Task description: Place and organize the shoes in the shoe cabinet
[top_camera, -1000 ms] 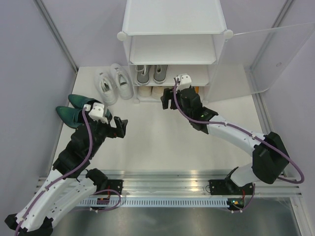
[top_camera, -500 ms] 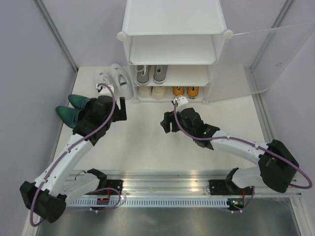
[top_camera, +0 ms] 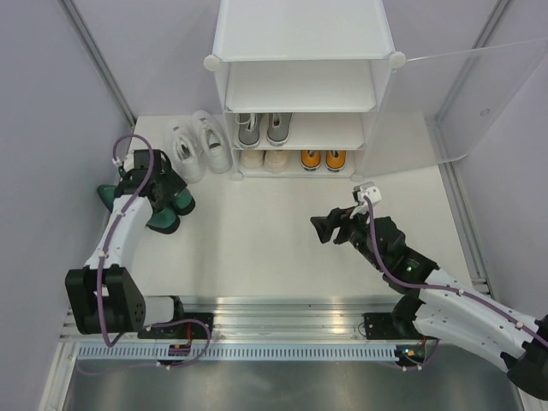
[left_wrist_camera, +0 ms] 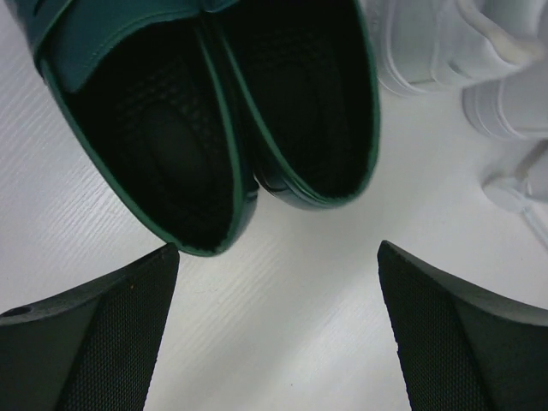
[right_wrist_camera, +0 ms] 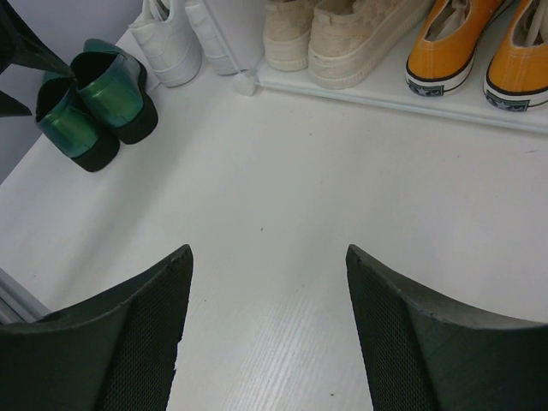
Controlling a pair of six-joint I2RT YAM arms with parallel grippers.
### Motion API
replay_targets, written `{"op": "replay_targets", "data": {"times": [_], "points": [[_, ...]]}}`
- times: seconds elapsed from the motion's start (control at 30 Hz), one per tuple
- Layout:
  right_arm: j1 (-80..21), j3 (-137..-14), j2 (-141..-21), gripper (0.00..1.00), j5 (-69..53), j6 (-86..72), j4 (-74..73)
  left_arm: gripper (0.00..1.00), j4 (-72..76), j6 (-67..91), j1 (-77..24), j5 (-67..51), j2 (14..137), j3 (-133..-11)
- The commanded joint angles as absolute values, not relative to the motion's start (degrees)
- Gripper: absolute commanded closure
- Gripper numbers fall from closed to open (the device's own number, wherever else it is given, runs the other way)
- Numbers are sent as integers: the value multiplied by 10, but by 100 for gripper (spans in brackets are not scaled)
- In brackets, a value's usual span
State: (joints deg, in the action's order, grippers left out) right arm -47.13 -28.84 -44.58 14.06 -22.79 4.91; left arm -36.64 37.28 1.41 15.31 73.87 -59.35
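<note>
The green shoes' touching inner sides are below and beyond my left gripper's fingers, so it next needs to go toward their toes and down astride those sides.
The dark green pointed shoes (left_wrist_camera: 223, 111) stand side by side at the far left of the floor (top_camera: 107, 195), heels toward my left gripper (left_wrist_camera: 276, 253). That gripper (top_camera: 169, 205) is open and empty, just behind and above the heels. My right gripper (right_wrist_camera: 267, 253) is open and empty over bare floor (top_camera: 330, 227). The white sneakers (top_camera: 197, 145) lie left of the shoe cabinet (top_camera: 304, 60). The grey lace-ups (top_camera: 261, 128) sit on the middle shelf. The cream pair (top_camera: 265, 158) and the orange lace-ups (top_camera: 324, 158) sit on the bottom shelf.
The cabinet's frosted door (top_camera: 479, 94) stands open to the right. Grey walls close in on both sides. A metal rail (top_camera: 291, 308) runs along the near edge. The right wrist view also shows the green shoes (right_wrist_camera: 94, 107), white sneakers (right_wrist_camera: 175, 34) and orange lace-ups (right_wrist_camera: 475, 51).
My left arm swung left and now hovers over the green shoes' heels. My right arm pulled back from the bottom shelf toward the near right, uncovering the orange lace-ups.
</note>
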Motion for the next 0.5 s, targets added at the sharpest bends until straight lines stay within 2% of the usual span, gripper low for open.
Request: {"op": "replay_targets", "data": {"times": [0.0,0.3,0.47], "points": [[-472,-272,-405,24,166,-233,33,1,-374,457,57,158,766,-623],[-473,-256,-396,26,156,-243,30,4,-347,499,97,157,862,-634],[-472,-249,-385,27,156,-248,30,5,-317,506,118,117,912,-637]]}}
